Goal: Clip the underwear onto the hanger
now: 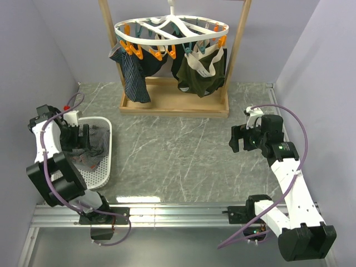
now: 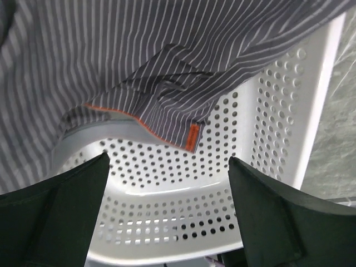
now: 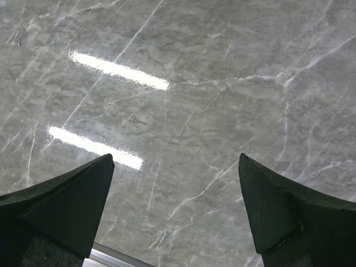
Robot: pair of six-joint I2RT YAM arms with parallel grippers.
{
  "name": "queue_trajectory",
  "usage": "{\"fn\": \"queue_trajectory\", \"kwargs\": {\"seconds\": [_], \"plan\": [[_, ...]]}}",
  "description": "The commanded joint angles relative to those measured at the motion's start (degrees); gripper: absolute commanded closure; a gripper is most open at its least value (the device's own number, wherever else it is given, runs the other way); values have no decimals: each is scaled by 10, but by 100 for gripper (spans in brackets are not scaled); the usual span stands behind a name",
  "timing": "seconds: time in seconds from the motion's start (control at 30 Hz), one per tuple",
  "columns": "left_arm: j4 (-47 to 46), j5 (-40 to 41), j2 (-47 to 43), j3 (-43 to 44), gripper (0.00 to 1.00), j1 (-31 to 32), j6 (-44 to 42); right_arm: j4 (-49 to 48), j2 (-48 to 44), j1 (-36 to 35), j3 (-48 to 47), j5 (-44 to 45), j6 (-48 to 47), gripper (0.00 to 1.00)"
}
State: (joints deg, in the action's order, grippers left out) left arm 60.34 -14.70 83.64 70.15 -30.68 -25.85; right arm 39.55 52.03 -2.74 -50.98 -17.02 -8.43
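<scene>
My left gripper is next to go down into the basket onto the fold (image 1: pixel 93 164) (image 2: pixel 184 128) beside the orange-red tag and close there. That fold sticks out from the crumpled underwear.
The underwear (image 2: pixel 144 72), dark grey with fine light stripes and a small orange-red tag, lies crumpled in a white perforated basket (image 2: pixel 183 222); in the top view the underwear (image 1: pixel 95 143) fills the basket's far half. My left gripper (image 2: pixel 168 161) is open just short of the tagged waistband edge, nothing between its fingers. In the top view the left gripper (image 1: pixel 78 140) reaches into the basket (image 1: pixel 103 172). The white oval hanger (image 1: pixel 171 30) with orange and teal clips hangs at the back. My right gripper (image 3: pixel 176 158) is open over bare marble; in the top view the right gripper (image 1: pixel 240 139) hovers at mid-right.
A dark navy striped garment (image 1: pixel 133 69) and a dark olive pair (image 1: pixel 201 69) hang clipped on the hanger inside a wooden frame (image 1: pixel 173 103). Grey walls close in the marble table (image 1: pixel 172 156) on both sides. A metal rail (image 1: pixel 178 214) runs along the near edge.
</scene>
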Motion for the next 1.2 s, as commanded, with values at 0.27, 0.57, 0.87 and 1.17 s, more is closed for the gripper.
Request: {"fn": "queue_trajectory", "kwargs": {"seconds": [0.27,0.57,0.87,1.17], "plan": [[-118,-7,56,-95,3,7,-17,11,10,-2,-6,-7,-3,0],[-203,37,76,-197,9,26,-23,10,14,-1,-6,-8,-4,0],[-116,-4,53,-129,83,29,-13,10,19,-2,-13,-11,-5,0],[118,-150,-8,201,100,41,-13,19,38,-1,-47,-35,-5,0]]}}
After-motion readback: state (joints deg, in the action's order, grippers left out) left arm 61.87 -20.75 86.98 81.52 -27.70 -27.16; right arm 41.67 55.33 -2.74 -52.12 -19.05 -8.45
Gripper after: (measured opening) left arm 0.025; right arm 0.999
